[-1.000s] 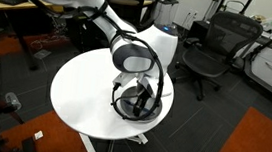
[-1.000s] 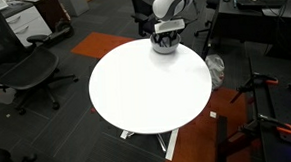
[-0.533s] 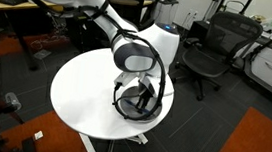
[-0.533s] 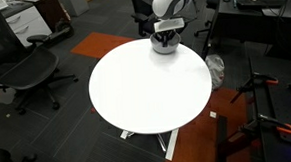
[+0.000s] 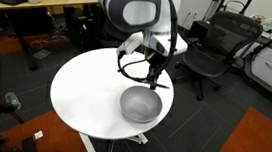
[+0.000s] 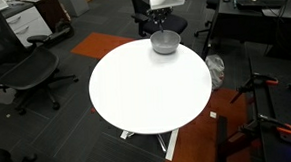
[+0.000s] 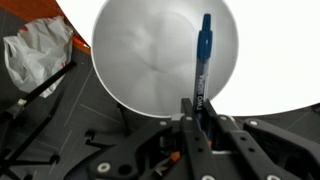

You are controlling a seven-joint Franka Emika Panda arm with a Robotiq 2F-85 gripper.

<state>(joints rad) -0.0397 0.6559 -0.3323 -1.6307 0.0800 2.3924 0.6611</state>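
The gripper lifts the blue marker away from the bowl next, then brings it down onto the table beside the bowl [image 5: 140,105].
A grey metal bowl [image 5: 140,105] [image 6: 165,42] stands near the edge of the round white table [image 5: 79,91] [image 6: 146,96]. My gripper [image 5: 152,76] hangs a little above the bowl, shut on a blue marker [image 5: 154,83] that points out sideways. In the wrist view the marker [image 7: 203,55] sticks out from between the closed fingers [image 7: 186,115] of the gripper [image 7: 197,108], over the right half of the empty bowl [image 7: 150,55]. In an exterior view only the gripper's lower end [image 6: 167,1] shows at the top edge.
Black office chairs [image 5: 211,48] [image 6: 25,69] stand around the table, with desks [image 5: 38,1] behind. A crumpled plastic bag [image 7: 35,55] [image 6: 214,67] lies on the floor beside the table. An orange carpet patch [image 5: 255,148] lies nearby.
The gripper was down in the bowl; it has shut on the marker and risen well above the bowl, carrying the marker up. The bowl has stayed in place.
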